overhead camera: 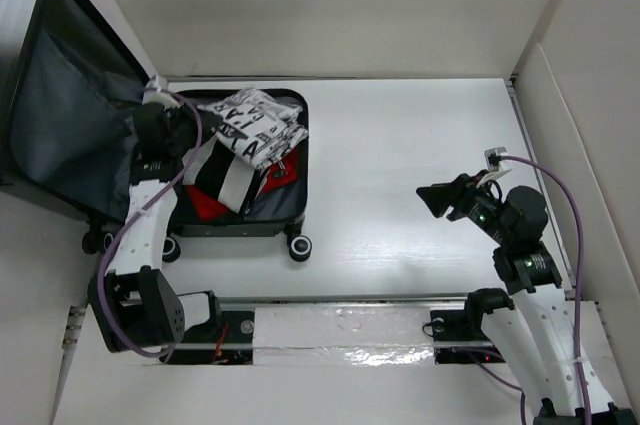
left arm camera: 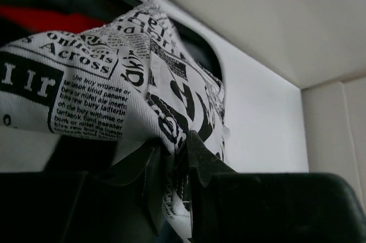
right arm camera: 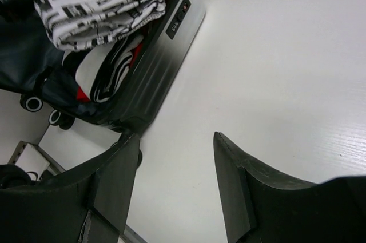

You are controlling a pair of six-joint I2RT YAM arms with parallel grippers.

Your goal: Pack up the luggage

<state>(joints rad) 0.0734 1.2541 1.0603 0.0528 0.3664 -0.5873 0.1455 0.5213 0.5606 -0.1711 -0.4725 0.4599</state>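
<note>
My left gripper needs to lower back toward the base next, over the uncovered black and white clothes (overhead camera: 212,171) (left arm camera: 67,152), and let go of the newspaper-print cloth's edge.
The luggage (overhead camera: 262,226) lies open on the table's left, its grey-lined lid (overhead camera: 60,125) propped up at the far left. It holds red, black and white clothes. A newspaper-print cloth (overhead camera: 258,125) lies on top of them. My left gripper (overhead camera: 185,130) is shut on this cloth's edge, seen close in the left wrist view (left arm camera: 174,151) with the cloth (left arm camera: 86,94) bunched above the jaws. My right gripper (overhead camera: 437,199) is open and empty above the bare table at the right; its wrist view shows the gripper (right arm camera: 174,140) and the luggage (right arm camera: 154,54) beyond.
White walls enclose the table at the back and right (overhead camera: 560,125). A metal rail (overhead camera: 340,330) runs along the near edge between the arm bases. The luggage's wheels (overhead camera: 299,245) point toward the near edge.
</note>
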